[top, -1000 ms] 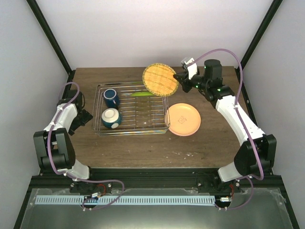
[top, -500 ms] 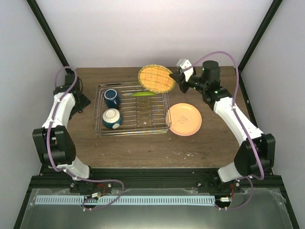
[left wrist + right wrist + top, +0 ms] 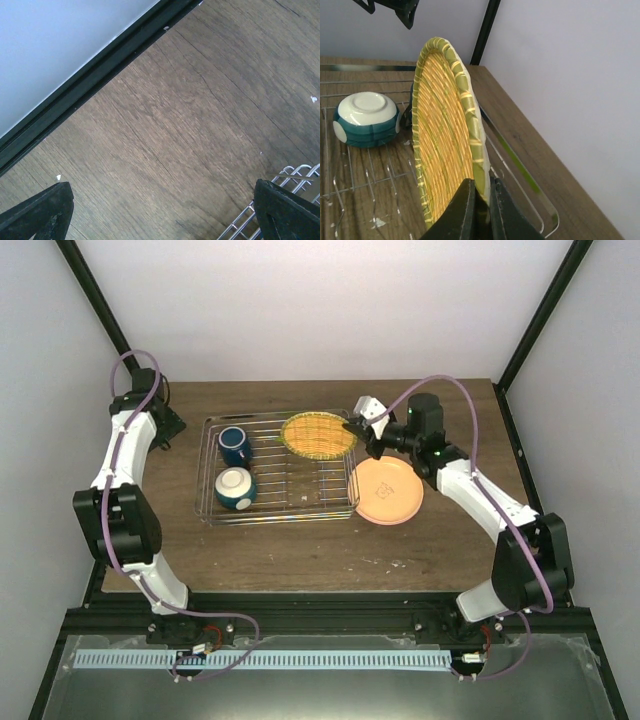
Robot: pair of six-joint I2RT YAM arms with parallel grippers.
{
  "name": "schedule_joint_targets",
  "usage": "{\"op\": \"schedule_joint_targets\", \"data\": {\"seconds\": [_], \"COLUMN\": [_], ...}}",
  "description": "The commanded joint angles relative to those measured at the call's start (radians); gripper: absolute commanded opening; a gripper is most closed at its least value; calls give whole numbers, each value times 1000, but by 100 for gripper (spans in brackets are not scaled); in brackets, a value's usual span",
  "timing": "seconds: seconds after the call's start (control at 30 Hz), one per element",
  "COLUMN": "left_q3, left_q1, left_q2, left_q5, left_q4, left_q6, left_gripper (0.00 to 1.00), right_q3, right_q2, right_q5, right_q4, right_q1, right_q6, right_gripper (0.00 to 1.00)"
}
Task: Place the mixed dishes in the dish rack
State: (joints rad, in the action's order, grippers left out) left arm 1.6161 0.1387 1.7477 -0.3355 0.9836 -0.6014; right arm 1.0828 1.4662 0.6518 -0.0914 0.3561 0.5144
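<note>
My right gripper lowers the woven plate toward the dark blue mug (image 3: pixel 234 445) next and turns the plate more upright between the rack's wires, as it still tilts.
The silver wire dish rack (image 3: pixel 205 502) holds a dark blue mug (image 3: pixel 234 445) and an upturned teal bowl (image 3: pixel 233 487) at its left. My right gripper (image 3: pixel 352 426) is shut on the rim of a woven yellow plate with a green rim and cream back (image 3: pixel 318 434), tilted over the rack's back right. In the right wrist view the plate (image 3: pixel 440 150) stands on edge between my fingers (image 3: pixel 481 210), with the bowl (image 3: pixel 366 120) beyond. A thin lime-green edge (image 3: pixel 520 162) lies right of it. The salmon-pink plate (image 3: pixel 386 490) lies on the table right of the rack. My left gripper (image 3: pixel 168 426) is open and empty.
The left wrist view shows bare wooden table under the open gripper (image 3: pixel 160 220), a black frame rail (image 3: pixel 100 75) at the table's left edge and a corner of the rack (image 3: pixel 299 173). Black corner posts (image 3: pixel 100 300) stand at the back left and right.
My right gripper has lowered the woven plate and moved it left, from above the rack's back right corner down over the rack. My left arm has swung back towards the table's back left corner.
</note>
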Motion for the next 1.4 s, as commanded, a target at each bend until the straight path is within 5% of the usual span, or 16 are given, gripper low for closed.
{"op": "schedule_joint_targets", "data": {"seconds": [0.0,1.1,1.37], "left_q3": [19,45,51], "left_q1": [0,27,30], "left_q2": [14,72,78], "left_q5": [-7,24,22], "left_q4": [-3,-39,-37], "left_q6": [6,33,37], "left_gripper": [100,100,100], "right_q3": [-27,-130,-94], "right_q2": [-45,191,225], "right_q5": [24,-84,-75], "right_q4": [-208,-604,-528], "right_q1": [20,80,94], "right_q6": [63,227,237], "right_gripper": [1,1,5]}}
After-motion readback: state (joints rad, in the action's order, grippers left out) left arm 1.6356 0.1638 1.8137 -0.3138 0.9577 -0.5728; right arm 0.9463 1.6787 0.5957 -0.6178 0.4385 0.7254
